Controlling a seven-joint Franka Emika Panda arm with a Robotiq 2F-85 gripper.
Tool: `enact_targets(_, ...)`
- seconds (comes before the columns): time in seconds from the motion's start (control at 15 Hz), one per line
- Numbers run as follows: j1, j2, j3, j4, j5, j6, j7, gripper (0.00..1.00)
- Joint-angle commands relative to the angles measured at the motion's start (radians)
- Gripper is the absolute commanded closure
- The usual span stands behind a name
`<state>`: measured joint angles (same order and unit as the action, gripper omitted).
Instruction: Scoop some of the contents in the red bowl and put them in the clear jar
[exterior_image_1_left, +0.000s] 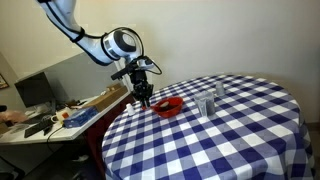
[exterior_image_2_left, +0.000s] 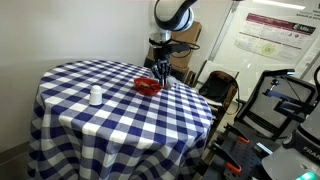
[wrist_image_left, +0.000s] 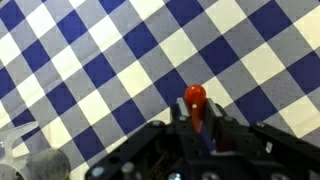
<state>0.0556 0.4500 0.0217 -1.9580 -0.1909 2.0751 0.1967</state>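
My gripper is close beside the red bowl (exterior_image_1_left: 169, 105), so next it will ease a short way closer and open its fingers to release the red scoop there.
The red bowl (exterior_image_1_left: 169, 105) sits on the blue-and-white checked table near its edge; it also shows in an exterior view (exterior_image_2_left: 148, 86). My gripper (exterior_image_1_left: 143, 98) hangs just beside the bowl, above the table edge (exterior_image_2_left: 163, 78). In the wrist view the gripper (wrist_image_left: 195, 118) is shut on a red scoop (wrist_image_left: 194, 98), whose rounded end points out over the cloth. A clear jar (exterior_image_1_left: 203, 106) stands a little beyond the bowl, and a second clear container (exterior_image_1_left: 221, 90) stands behind it. The bowl is out of the wrist view. A clear container shows at the lower left of the wrist view (wrist_image_left: 22, 150).
The round table (exterior_image_1_left: 230, 140) carries a checked cloth. A whitish jar (exterior_image_2_left: 95, 96) stands apart on the cloth. A cluttered desk (exterior_image_1_left: 50, 118) stands beside the table. Chairs and equipment (exterior_image_2_left: 270, 100) stand close to the table's other side.
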Motion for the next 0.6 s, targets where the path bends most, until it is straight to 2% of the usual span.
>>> enact_targets(0.0, -0.001, 0.021, -0.009, 0.027, 0.038, 0.002, -0.024, 0.89)
enact_targets(0.47, 0.003, 0.061, -0.035, 0.046, 0.015, -0.013, -0.016, 0.87)
enact_targets(0.53, 0.003, 0.065, -0.038, 0.05, 0.014, -0.014, -0.015, 0.56)
